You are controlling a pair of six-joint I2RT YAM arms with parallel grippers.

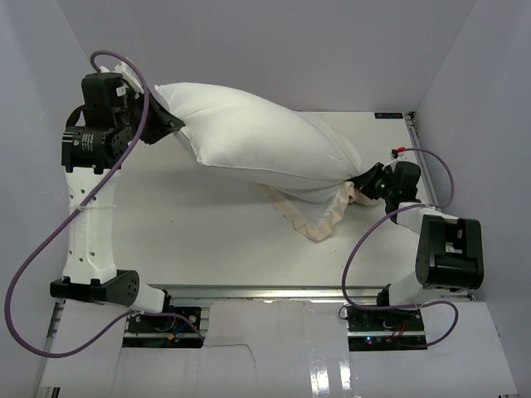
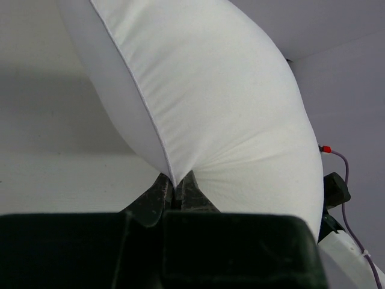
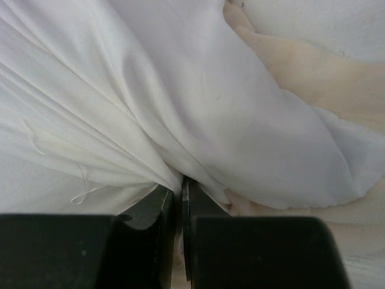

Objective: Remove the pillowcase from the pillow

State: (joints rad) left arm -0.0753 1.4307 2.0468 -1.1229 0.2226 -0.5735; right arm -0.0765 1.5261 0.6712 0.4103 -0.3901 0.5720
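My left gripper lowers the pillow's held corner down toward the bare tabletop below and releases it there next, since that corner still hangs high.
The pillow (image 1: 257, 141) is a big plump white cushion hanging slantwise over the table, high at the left and low at the right. My left gripper (image 1: 170, 124) is shut on its upper left corner, and in the left wrist view the seam of the pillow (image 2: 240, 102) runs down into the closed left gripper (image 2: 176, 188). The pillowcase (image 1: 319, 217) is bunched round the pillow's lower right end, its cream frill trailing on the table. My right gripper (image 1: 362, 181) is shut on it there. In the right wrist view, gathered white folds of the pillowcase (image 3: 180, 108) go into the right gripper (image 3: 179, 189), with the frill (image 3: 301, 66) behind.
White walls close in the table (image 1: 199, 224) at the back and both sides. A purple cable with a red connector (image 1: 401, 152) loops by the right arm. A metal rail (image 1: 274, 292) runs along the near edge between the arm bases.
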